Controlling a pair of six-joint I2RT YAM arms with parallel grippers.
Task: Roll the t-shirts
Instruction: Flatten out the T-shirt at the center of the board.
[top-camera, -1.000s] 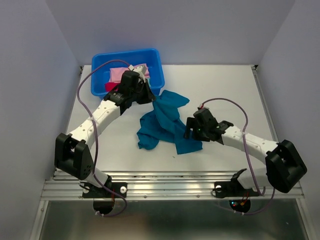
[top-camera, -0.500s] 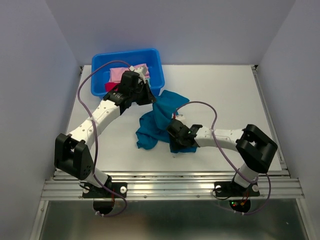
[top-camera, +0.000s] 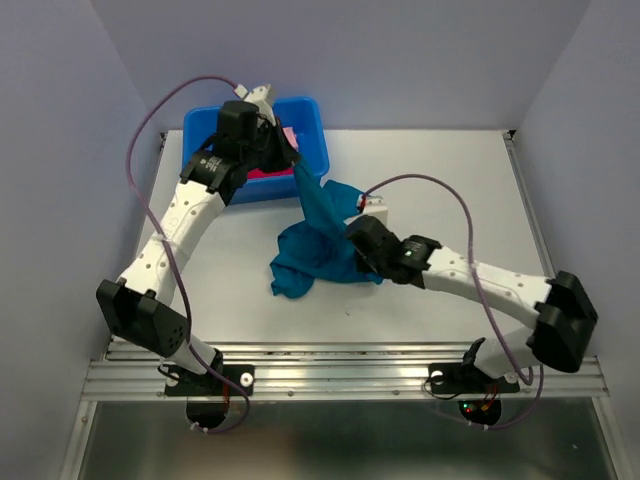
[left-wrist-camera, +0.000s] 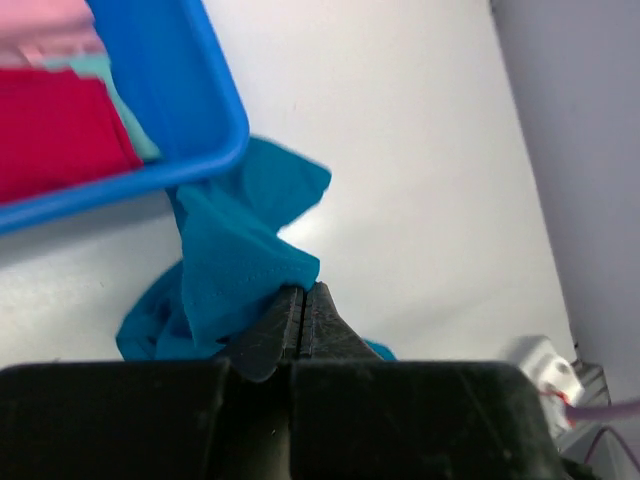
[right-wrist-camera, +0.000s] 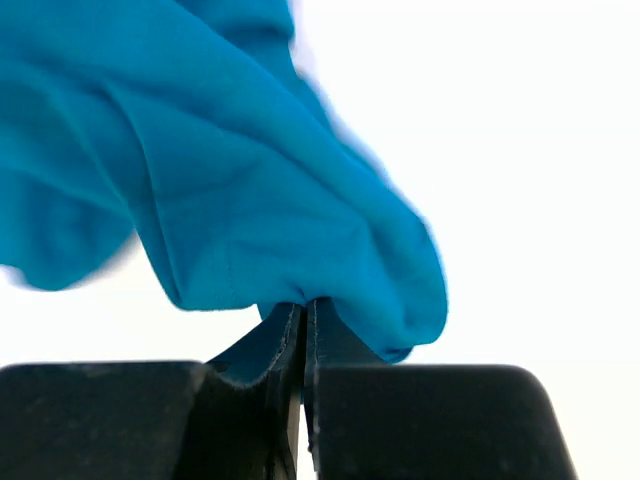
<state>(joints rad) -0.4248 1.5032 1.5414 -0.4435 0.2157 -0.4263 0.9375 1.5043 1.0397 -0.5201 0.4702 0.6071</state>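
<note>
The bare tabletop is to my right gripper's right in the top view. My right gripper will next lift sideways, then release the t-shirt's fold there while still well above the table.
The teal-blue t-shirt (top-camera: 305, 255) lies crumpled mid-table, with one edge pulled up in a taut strip toward the tub. My left gripper (top-camera: 293, 163) hangs above the tub's near right corner, shut on that raised edge; in the left wrist view the t-shirt (left-wrist-camera: 230, 260) bunches at the closed tips of the left gripper (left-wrist-camera: 303, 290). My right gripper (top-camera: 352, 238) is low at the shirt's right side, shut on a fold. The right wrist view shows the t-shirt (right-wrist-camera: 250, 180) pinched in the right gripper (right-wrist-camera: 305, 303). Red (left-wrist-camera: 50, 130) and pink (left-wrist-camera: 40, 20) bundles lie in the tub.
The bright-blue plastic tub (top-camera: 322, 140) stands at the table's back left, its wall (left-wrist-camera: 190, 90) just beside the lifted cloth. Bare white tabletop (top-camera: 450, 180) spreads to the right. A metal rail (top-camera: 340, 372) runs along the near edge, and grey walls close in on three sides.
My right gripper has closed on the shirt's right fold after reaching in open. My left arm has risen and moved back over the tub, drawing the shirt's edge up with it.
</note>
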